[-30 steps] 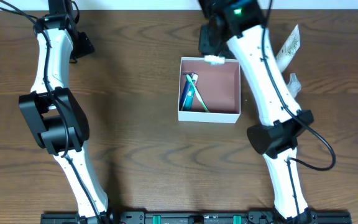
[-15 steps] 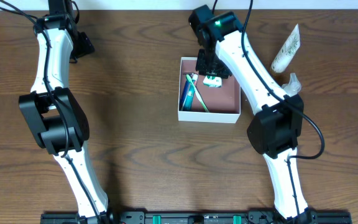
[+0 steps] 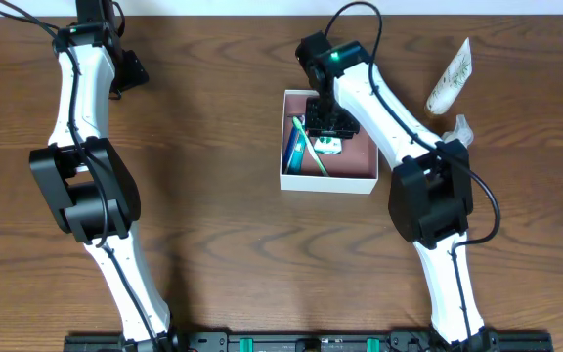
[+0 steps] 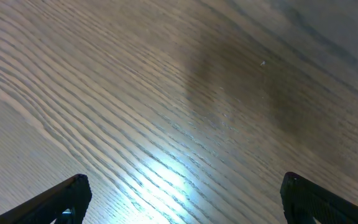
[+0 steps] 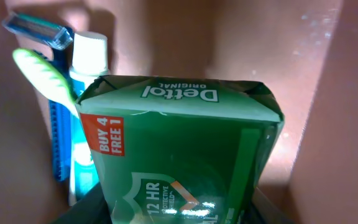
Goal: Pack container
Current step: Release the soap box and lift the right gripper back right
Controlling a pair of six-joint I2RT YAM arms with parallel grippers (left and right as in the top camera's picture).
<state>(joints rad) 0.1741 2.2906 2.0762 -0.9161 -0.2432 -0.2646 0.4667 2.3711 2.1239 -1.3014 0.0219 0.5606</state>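
Note:
My right gripper is above the container's bare bottom beside the toothpaste tube (image 5: 89, 56), which lies open, so next I will move it down toward there and release the soap box.
The container (image 3: 326, 183), a white-walled square box with a pink-brown inside (image 5: 260, 50), sits right of the table's middle. My right gripper (image 3: 328, 130) hangs low inside it, shut on a green Dettol soap box (image 5: 179, 143) whose far end points at the container's floor. The soap box (image 3: 331, 147) shows only as a small pale patch under the gripper in the overhead view. Along the container's left wall lie a blue razor (image 5: 39, 28), a green toothbrush (image 5: 45, 71) and a toothpaste tube (image 5: 89, 56). My left gripper (image 3: 128, 70) (image 4: 188, 202) stands open over bare wood at the far left.
A white tube with a leaf print (image 3: 450, 78) lies at the back right of the table. A small clear plastic item (image 3: 460, 129) sits just below it, beside my right arm. The table's back edge runs close behind the container.
My right gripper has carried the soap box from above the container's back wall forward and down into the container. The left arm has not moved.

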